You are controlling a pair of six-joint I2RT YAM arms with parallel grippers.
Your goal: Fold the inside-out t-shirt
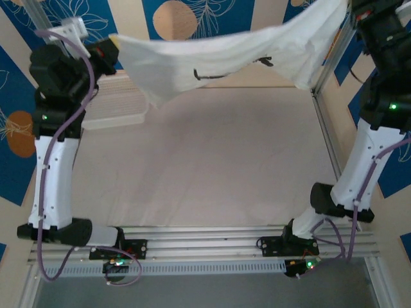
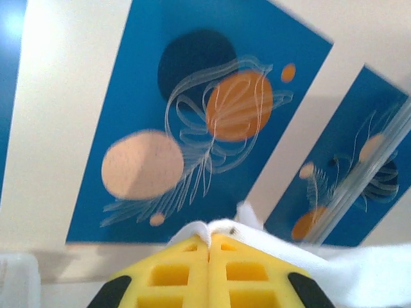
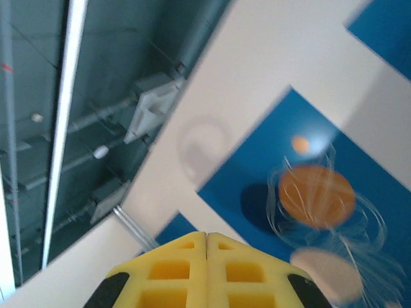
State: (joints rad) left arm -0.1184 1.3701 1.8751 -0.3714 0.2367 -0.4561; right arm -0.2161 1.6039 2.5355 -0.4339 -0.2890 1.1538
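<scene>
My left gripper moves down and backward past the basket next and releases the shirt's end on the bare tabletop.
The inside-out t-shirt is white and hangs stretched in the air across the back of the table, sagging lowest near its left end. Two separate dark marks show on it. My left gripper is raised at the back left and holds the shirt's left end. In the left wrist view its yellow fingertips are shut, with white cloth pinched between them and trailing right. My right gripper is raised at the back right where the shirt's right end hangs. Its yellow fingertips are pressed together, and no cloth shows past them.
A white mesh basket lies at the back left of the table, below the left gripper. An aluminium frame rail runs along the table's right side. The beige tabletop lies bare under the shirt.
</scene>
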